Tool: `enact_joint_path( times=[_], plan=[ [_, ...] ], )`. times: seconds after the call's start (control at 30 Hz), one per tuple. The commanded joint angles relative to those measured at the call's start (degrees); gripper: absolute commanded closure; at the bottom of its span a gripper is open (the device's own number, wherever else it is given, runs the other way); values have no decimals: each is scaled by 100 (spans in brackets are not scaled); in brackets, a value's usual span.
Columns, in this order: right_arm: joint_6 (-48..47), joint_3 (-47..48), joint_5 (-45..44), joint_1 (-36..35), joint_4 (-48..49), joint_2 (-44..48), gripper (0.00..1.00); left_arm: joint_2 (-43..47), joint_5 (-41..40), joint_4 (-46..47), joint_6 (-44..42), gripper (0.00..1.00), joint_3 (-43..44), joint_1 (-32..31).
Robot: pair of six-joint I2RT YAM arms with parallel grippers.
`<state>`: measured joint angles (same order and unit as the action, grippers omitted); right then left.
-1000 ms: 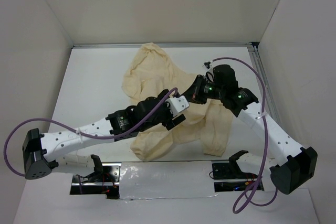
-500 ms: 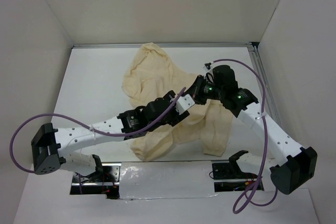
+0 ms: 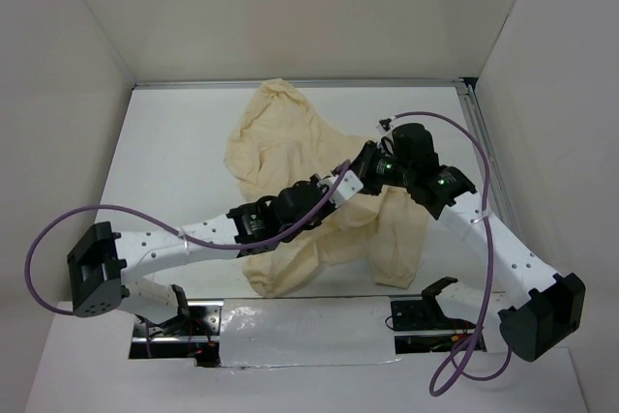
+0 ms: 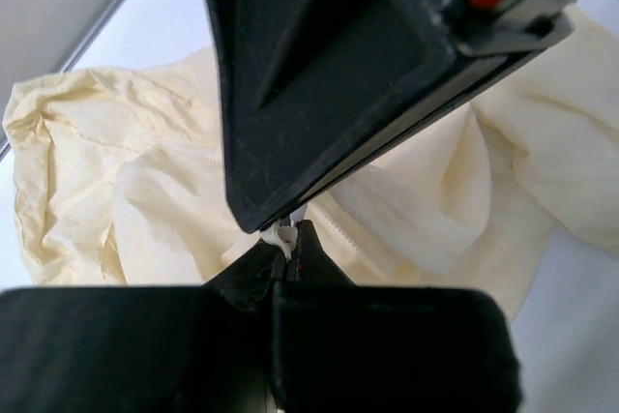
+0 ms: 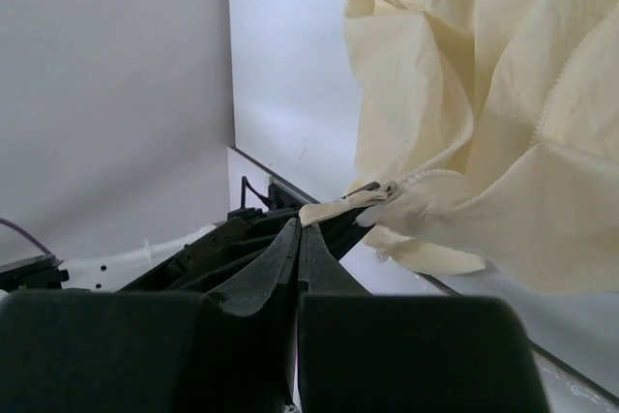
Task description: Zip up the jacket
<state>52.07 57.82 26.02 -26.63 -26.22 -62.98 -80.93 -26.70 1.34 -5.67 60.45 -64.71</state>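
Observation:
I will next pull the jacket's bottom edge back toward my base with my left gripper and then let go of it, as the zipper needs to be held taut while it closes. My right gripper holds the zipper pull's tab.
The cream jacket lies crumpled on the white table, its lower part under both arms. My left gripper reaches in from the left and meets my right gripper over the jacket's middle. In the left wrist view the left gripper is shut on the jacket's bottom edge at the zipper, with zipper teeth running off to the right. In the right wrist view the right gripper is shut on the cream tab of the zipper pull, just by the zipper slider.
White walls enclose the table on three sides. A metal rail runs along the right edge. Purple cables loop off both arms. A shiny taped strip lies at the near edge between the arm bases.
The left arm has swung right and forward to the right gripper, and its jaws have gone from open to shut on the jacket's bottom edge. The right arm has barely moved.

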Motion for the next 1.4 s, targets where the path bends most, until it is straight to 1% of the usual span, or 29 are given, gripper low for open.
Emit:
enact_joint_path(
  times=[0.0,0.03,0.07,0.17,0.2,0.3,0.4,0.47,0.57,0.6,0.67,0.7,0.77,0.8,0.83,0.87,0.9,0.93,0.97,1.0,1.03,1.07,1.1,1.13,1.17,1.2,1.23,1.3,1.37],
  plan=[
    [22,19,-114,-9,231,120,100,507,111,621,5,100,-154,-24],
    [13,27,-158,0,196,111,100,751,208,804,-21,100,-243,-24],
    [-13,27,-368,0,179,50,100,893,566,823,-48,100,-418,-24],
    [-48,36,-659,70,187,-99,100,1456,1094,1017,-92,100,-726,-24],
    [-92,54,-808,105,170,-170,100,1718,1157,1052,-83,100,-771,-42],
    [-294,28,-739,176,344,-434,100,2193,1710,1061,-232,100,-894,-25],
    [-452,-104,-511,167,625,-618,100,2519,1949,1043,-303,100,-842,-25],
    [-514,-192,-571,150,670,-733,100,2652,2010,1009,-312,100,-789,-33],
    [-715,-149,-1054,211,1029,-1013,100,2862,2256,833,-207,100,-657,-24],
    [-768,-88,-1299,255,1101,-1241,100,2889,2283,824,-163,100,-648,-33],
    [-874,219,-1450,483,1459,-1505,100,2994,2370,614,-57,100,-630,-24],
    [-918,360,-1720,562,1566,-1855,100,3012,2380,526,100,100,-674,-33],
    [-1120,1062,-2020,887,1750,-2287,100,3170,2615,184,494,100,-857,-42],
    [-1312,1639,-2205,984,1865,-2776,100,3214,2730,69,758,100,-963,-42],
    [-1349,1958,-2215,1211,1909,-3025,100,3345,2818,-37,900,100,-1086,-33],
    [-1393,2370,-2233,1326,1858,-3601,100,3407,2985,-299,1258,100,-1305,-42],
    [-1419,3087,-2242,1406,1857,-3877,100,3460,3291,-336,1427,100,-1438,-42],
    [-1454,3451,-2233,1580,1770,-4132,100,3530,3494,-406,1611,100,-1543,-42],
    [-1472,4064,-2268,1626,1787,-4622,100,3566,3705,-416,1874,100,-1762,-51],
    [-1481,4427,-2468,1678,1708,-4862,100,3566,4098,-424,1990,100,-1860,-51],
    [-1603,4744,-2557,1757,1725,-5282,100,3549,4311,-477,2165,100,-1948,-59],
    [-1673,5313,-2584,1775,1804,-5477,100,3531,4496,-582,2245,100,-1992,-60],
    [-1779,5762,-2967,1819,1709,-5732,100,3505,4768,-661,2394,100,-2088,-60],
    [-1780,6715,-3093,1933,1647,-6282,100,3513,4892,-723,2482,100,-2150,-51],
    [-1736,7229,-3251,1986,1542,-6566,100,3505,5033,-836,2570,100,-2203,-59],
    [-1771,7791,-3218,2056,1323,-6891,100,3531,5339,-881,2641,100,-2291,-60],
    [-1632,8597,-3252,2196,1243,-7355,100,3548,5429,-942,2850,100,-2431,-60],
    [-1534,8886,-3191,2320,1451,-7570,100,3618,5631,-1171,3071,100,-2589,-60],
    [-1420,8379,-3069,2443,1873,-7431,100,3706,5536,-1285,3247,100,-2695,-77]
  ],
)
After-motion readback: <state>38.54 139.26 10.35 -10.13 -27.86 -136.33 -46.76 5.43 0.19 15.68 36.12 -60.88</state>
